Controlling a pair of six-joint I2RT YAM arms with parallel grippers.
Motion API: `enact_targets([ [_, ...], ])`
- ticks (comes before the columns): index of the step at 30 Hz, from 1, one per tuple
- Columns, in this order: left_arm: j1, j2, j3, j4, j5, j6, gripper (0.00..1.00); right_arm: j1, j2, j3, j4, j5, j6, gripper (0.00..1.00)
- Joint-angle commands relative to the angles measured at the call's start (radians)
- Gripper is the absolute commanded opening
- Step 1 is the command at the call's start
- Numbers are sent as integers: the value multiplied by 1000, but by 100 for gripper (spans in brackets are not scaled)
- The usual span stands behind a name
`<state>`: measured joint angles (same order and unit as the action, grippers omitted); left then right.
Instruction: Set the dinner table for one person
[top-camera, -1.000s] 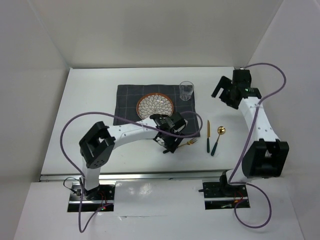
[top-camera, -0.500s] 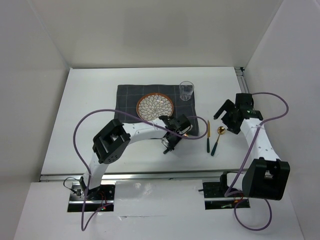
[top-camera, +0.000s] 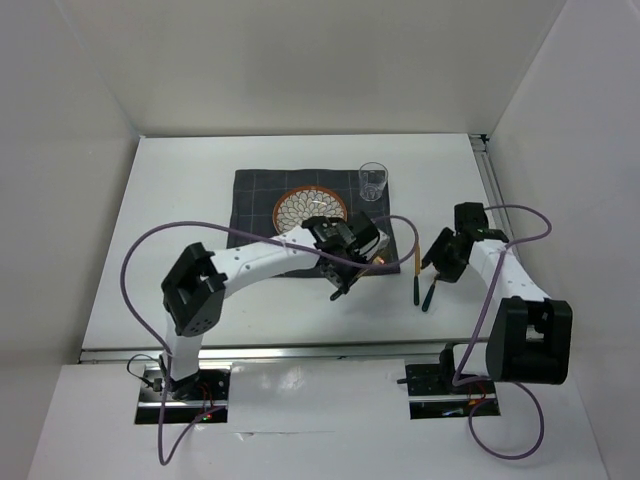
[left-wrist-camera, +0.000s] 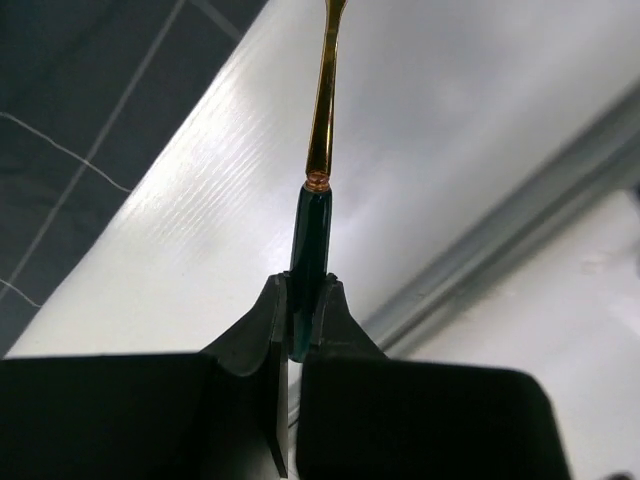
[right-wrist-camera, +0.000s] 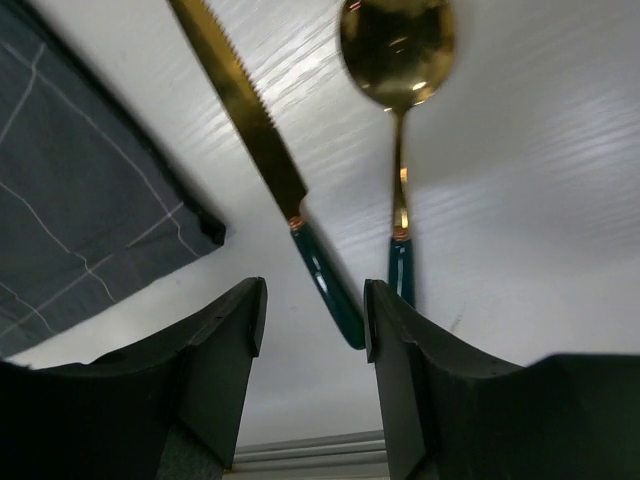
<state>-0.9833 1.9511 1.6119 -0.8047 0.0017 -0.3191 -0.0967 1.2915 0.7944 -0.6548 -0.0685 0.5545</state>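
Note:
My left gripper should next move across the plate to the left in the top view, turn the fork (top-camera: 376, 263) outward and lower onto the part of the placemat there, because that part is empty.
In the left wrist view my left gripper (left-wrist-camera: 305, 288) is shut on the dark green handle of a gold fork (left-wrist-camera: 322, 120), which points away over the white dinner table (left-wrist-camera: 480, 120). From above, that gripper (top-camera: 341, 284) sits just off the placemat's near right corner, and the fork (top-camera: 376, 263) sticks out to its right. My right gripper (right-wrist-camera: 315, 295) is open low over the table. The green handle of the gold knife (right-wrist-camera: 325, 268) lies between its fingers, untouched. The gold spoon (right-wrist-camera: 397, 45) lies just right of it.
A dark grey checked placemat (top-camera: 255, 205) carries a patterned plate (top-camera: 311, 209) and a clear glass (top-camera: 372, 180) at its far right corner. From above, the knife (top-camera: 416, 268) and spoon handle (top-camera: 430, 293) lie right of the mat. A metal rail (top-camera: 300, 350) runs along the near table edge.
My left gripper has shut on the fork's handle and carried it a little toward the placemat. My right arm came from the far right down over the knife and spoon, its jaws narrowing.

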Motion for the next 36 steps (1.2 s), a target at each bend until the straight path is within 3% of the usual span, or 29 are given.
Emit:
enact_targets([
  [1,-5,-110,91,-56,67,5,0,72,31,0,46,13,-8,55],
  [6,29,-159,144,-97,58,-18,0,155,104,22,46,73,-7,55],
  [15,417,-207,149,-133,60,-143,0,199,248,51,27,133,12,58],
  [19,527,-166,138,-123,46,-143,0,210,276,60,18,133,21,58],
  [22,598,-112,129,-114,12,-130,0,221,289,60,18,122,30,43],
  [24,633,-77,129,-94,-17,-130,0,230,269,51,27,122,30,20],
  [27,664,-5,120,-84,-41,-121,0,239,230,83,0,183,39,2],
  [31,698,75,88,-44,-62,-121,0,268,163,186,-74,246,28,0],
  [36,716,127,25,15,-74,-112,0,307,140,362,-91,191,-74,0],
])
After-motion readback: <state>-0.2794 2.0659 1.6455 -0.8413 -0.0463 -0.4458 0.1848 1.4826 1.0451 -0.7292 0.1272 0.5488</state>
